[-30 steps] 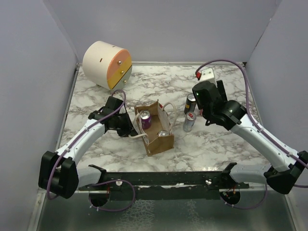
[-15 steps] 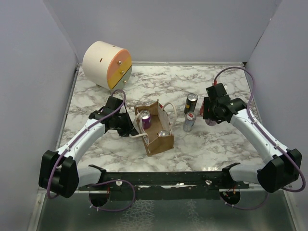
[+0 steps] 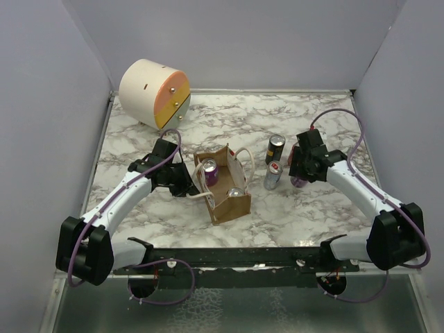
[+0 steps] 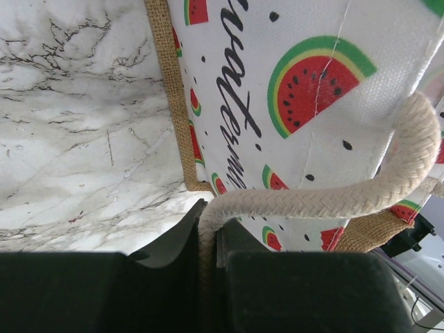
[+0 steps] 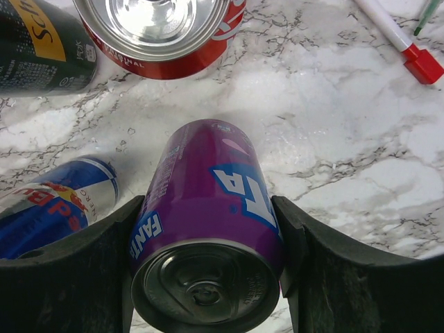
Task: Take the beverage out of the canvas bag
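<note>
My right gripper holds the purple Fanta can and should next go down to the bare marble (image 3: 295,188) (image 5: 211,111) beside the Red Bull can and let the can go there, since that spot is clear.
The tan canvas bag (image 3: 225,189) stands open at the table's middle, with a purple can (image 3: 209,171) and a silver-topped can (image 3: 236,193) inside. My left gripper (image 3: 187,187) is shut on the bag's white rope handle (image 4: 312,201), next to its watermelon-print side (image 4: 277,90); in the wrist view the gripper (image 4: 208,225) pinches the rope. My right gripper (image 3: 300,177) is shut on a purple Fanta can (image 5: 208,229), held low over the marble to the right of the bag; in the wrist view the gripper (image 5: 208,215) has one finger on each side of the can.
A dark can (image 3: 275,148) and a Red Bull can (image 3: 272,175) stand between the bag and my right gripper. The right wrist view also shows a red can (image 5: 159,28) and a red-capped marker (image 5: 402,38). A cream-and-orange drum (image 3: 152,94) sits far left.
My right arm has come down and toward me with the purple can, from above the standing cans to low beside them. The left arm and bag have not moved.
</note>
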`<state>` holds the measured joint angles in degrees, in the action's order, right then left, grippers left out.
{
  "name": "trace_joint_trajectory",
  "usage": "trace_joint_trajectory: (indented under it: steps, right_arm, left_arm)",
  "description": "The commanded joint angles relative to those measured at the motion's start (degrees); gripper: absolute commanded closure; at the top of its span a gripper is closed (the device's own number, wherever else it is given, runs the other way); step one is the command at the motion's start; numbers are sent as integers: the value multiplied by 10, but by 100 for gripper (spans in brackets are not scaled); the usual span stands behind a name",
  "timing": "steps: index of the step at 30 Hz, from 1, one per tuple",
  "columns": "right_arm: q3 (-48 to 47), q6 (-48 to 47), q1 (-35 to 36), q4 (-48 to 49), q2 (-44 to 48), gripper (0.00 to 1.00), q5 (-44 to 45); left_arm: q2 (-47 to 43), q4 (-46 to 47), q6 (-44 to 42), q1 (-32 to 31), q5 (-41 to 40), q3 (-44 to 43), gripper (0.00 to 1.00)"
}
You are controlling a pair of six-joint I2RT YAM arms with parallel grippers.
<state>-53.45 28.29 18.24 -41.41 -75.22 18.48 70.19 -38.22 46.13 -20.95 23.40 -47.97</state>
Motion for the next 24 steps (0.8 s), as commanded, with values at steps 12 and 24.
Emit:
trace_joint_trajectory:
  steps: [12,24]
  right_arm:
    - [35,37,-2,66,-12,79,-17]
    - [-31,23,-3,6,31,0,-42]
  left_arm:
    - [-12,-9,2,3,12,-13,100]
    - [-22,-13,-12,3,34,-18,100]
